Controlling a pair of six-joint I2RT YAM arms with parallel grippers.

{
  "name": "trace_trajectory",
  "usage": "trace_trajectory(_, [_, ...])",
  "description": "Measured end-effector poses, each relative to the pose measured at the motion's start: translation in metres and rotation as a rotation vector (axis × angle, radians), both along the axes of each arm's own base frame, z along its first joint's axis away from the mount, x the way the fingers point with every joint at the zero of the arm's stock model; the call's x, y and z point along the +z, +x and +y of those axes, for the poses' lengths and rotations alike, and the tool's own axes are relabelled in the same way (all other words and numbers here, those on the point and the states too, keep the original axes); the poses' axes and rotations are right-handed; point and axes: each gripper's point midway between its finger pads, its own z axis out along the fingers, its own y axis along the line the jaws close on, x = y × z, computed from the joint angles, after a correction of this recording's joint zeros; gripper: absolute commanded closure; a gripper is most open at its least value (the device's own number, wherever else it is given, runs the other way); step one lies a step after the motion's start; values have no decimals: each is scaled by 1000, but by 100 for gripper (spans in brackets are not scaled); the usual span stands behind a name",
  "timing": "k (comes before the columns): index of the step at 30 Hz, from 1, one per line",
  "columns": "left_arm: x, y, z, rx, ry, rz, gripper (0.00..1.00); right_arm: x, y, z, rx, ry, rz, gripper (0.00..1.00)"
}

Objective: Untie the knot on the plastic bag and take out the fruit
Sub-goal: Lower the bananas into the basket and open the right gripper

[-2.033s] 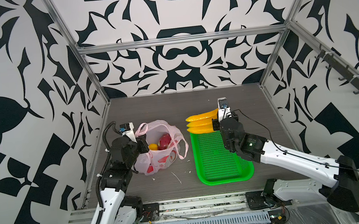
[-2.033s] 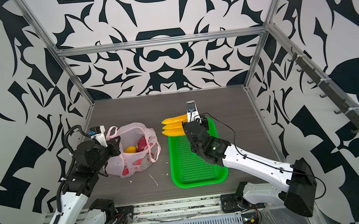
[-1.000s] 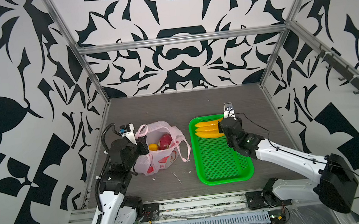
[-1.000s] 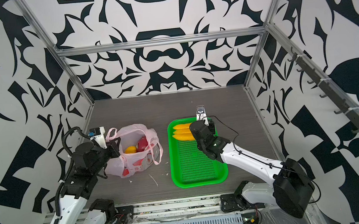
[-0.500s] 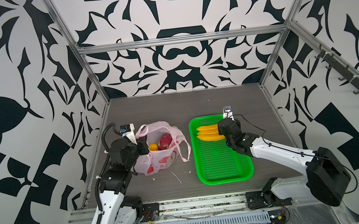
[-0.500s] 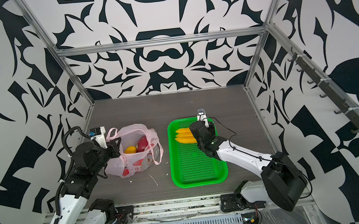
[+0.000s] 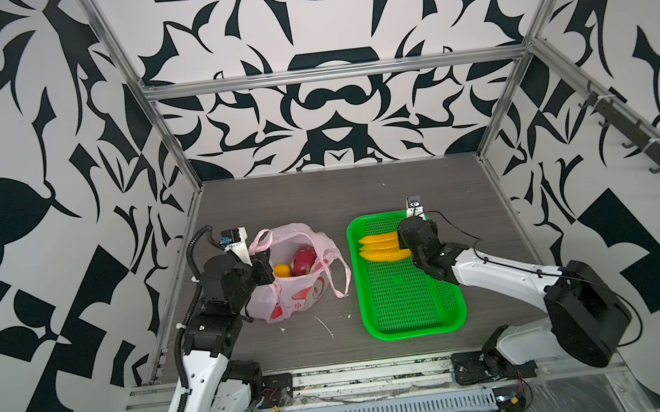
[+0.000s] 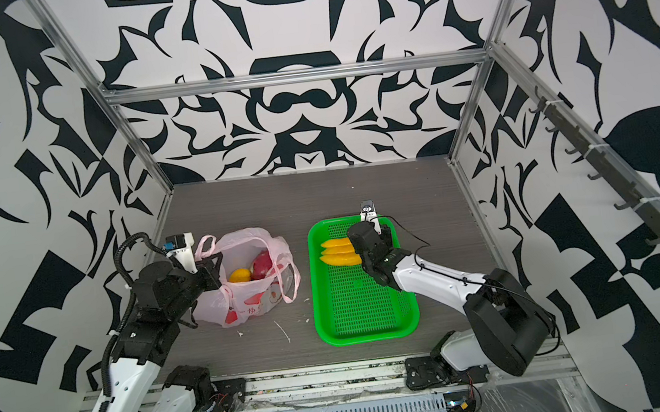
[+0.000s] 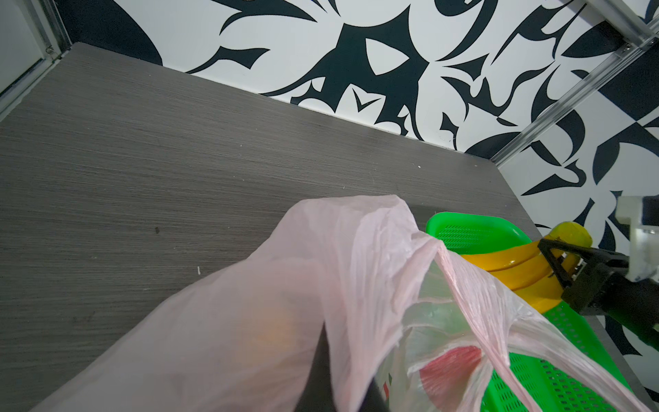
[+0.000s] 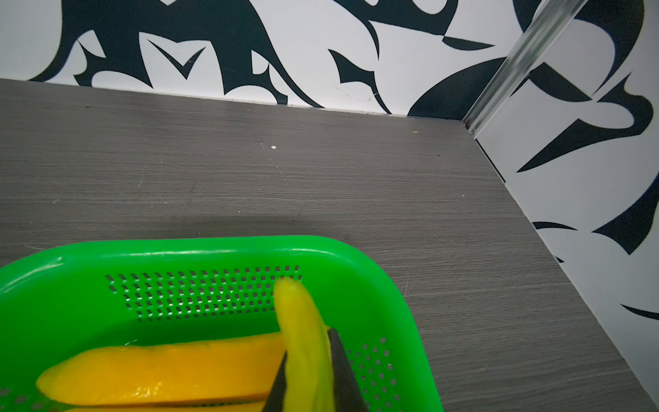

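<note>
The bananas already sit inside the green basket's rim, so the robot's right gripper should next go down a little into the far end of the green basket and let them go.
The pale pink plastic bag (image 7: 300, 293) (image 8: 246, 303) stands open on the left of the table. No knot is in view; its handle loops (image 7: 337, 275) hang loose and apart. Inside lie an orange citrus (image 7: 281, 269) and a magenta dragon fruit (image 7: 304, 260). My left gripper (image 7: 261, 266) (image 9: 328, 374) is shut on the bag's near-left rim. The yellow bananas (image 7: 378, 248) (image 10: 160, 371) lie at the far end of the green basket (image 7: 416, 323). My right gripper (image 7: 405, 241) (image 10: 308, 360) is shut on their stem end.
The green basket (image 8: 367, 337) sits right of the bag with a narrow strip of table between them. White scraps (image 7: 326, 326) lie in front of the bag. Patterned walls close in the left, back and right sides; a hook rail (image 7: 648, 148) runs along the right wall.
My right gripper has carried the bananas from above the basket's far rim down into the basket, where they now lie. The left gripper and the bag have stayed put.
</note>
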Motion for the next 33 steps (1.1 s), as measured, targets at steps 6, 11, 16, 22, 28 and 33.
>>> trace_trajectory(6, [0,0,0,0,0,0,100,-11,5,-2,-1,0,23,100])
trace_trajectory(11, [0,0,0,0,0,0,100,-19,7,-2,1,-1,40,100])
trace_trajectory(16, [0,0,0,0,0,0,100,-24,10,0,-1,3,49,100])
trace_trajectory(22, [0,0,0,0,0,0,100,-25,14,1,-7,16,42,100])
trace_trajectory(28, [0,0,0,0,1,0,100,-27,16,1,-8,22,39,100])
trace_trajectory(33, [0,0,0,0,2,-1,100,-28,18,2,-6,28,33,100])
